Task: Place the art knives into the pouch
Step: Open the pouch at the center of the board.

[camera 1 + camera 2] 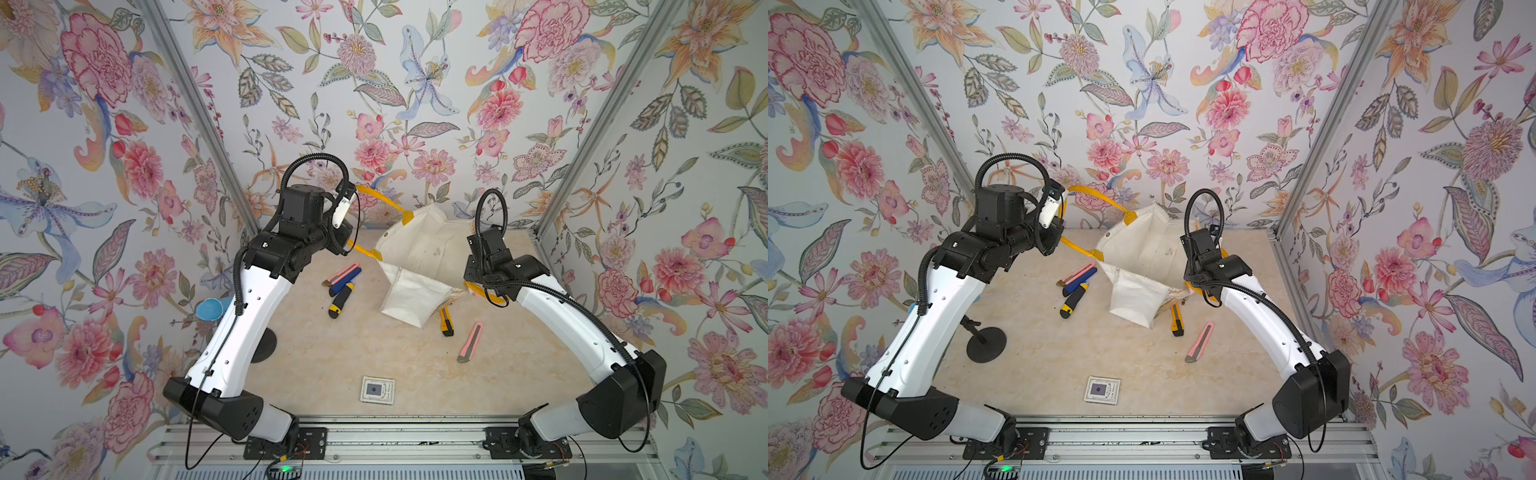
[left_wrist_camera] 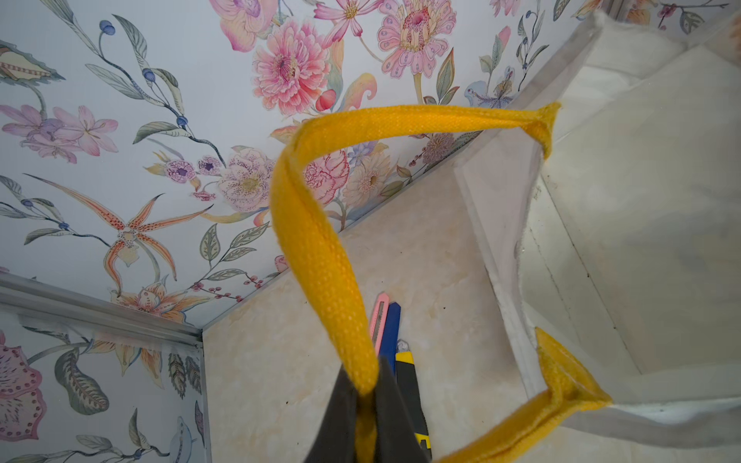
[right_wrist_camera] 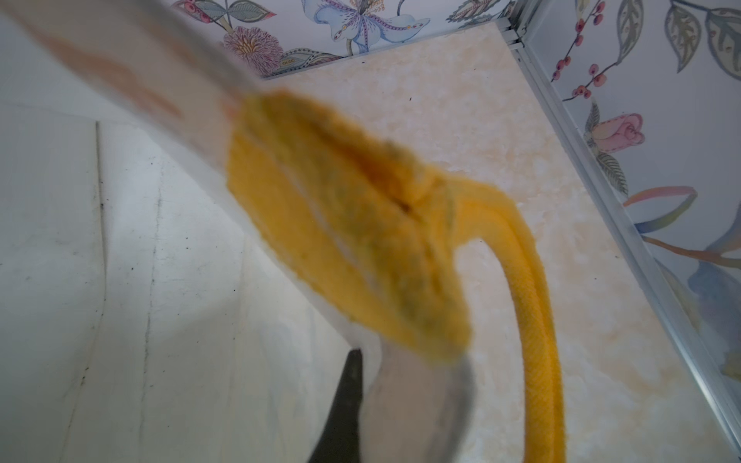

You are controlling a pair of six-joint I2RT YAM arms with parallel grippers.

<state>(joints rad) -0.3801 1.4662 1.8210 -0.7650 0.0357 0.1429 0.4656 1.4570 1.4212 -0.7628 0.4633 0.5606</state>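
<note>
My left gripper lowers the yellow handle toward the bare tabletop beneath the hanging pouch next until the pouch rests there, then releases the handle.
The off-white pouch (image 1: 419, 249) (image 1: 1142, 253) hangs above the back of the table, its mouth pulled open between both arms. My left gripper (image 2: 365, 401) is shut on one yellow handle (image 2: 316, 256). My right gripper (image 3: 385, 360) is shut on the pouch's rim (image 3: 417, 401), next to the stitched end of the other yellow handle (image 3: 349, 232). Several art knives lie on the table. A pink knife (image 1: 341, 274), a blue knife (image 1: 345, 281) and a black-and-yellow knife (image 1: 340, 301) sit left of the pouch. A yellow knife (image 1: 446, 322) and another pink knife (image 1: 470, 341) lie to its right.
A black round stand base (image 1: 986, 345) stands under my left arm, with a blue cup-like thing (image 1: 210, 309) beside it. A small printed card (image 1: 377, 390) lies near the front rail (image 1: 374, 432). Floral walls close in the back and both sides.
</note>
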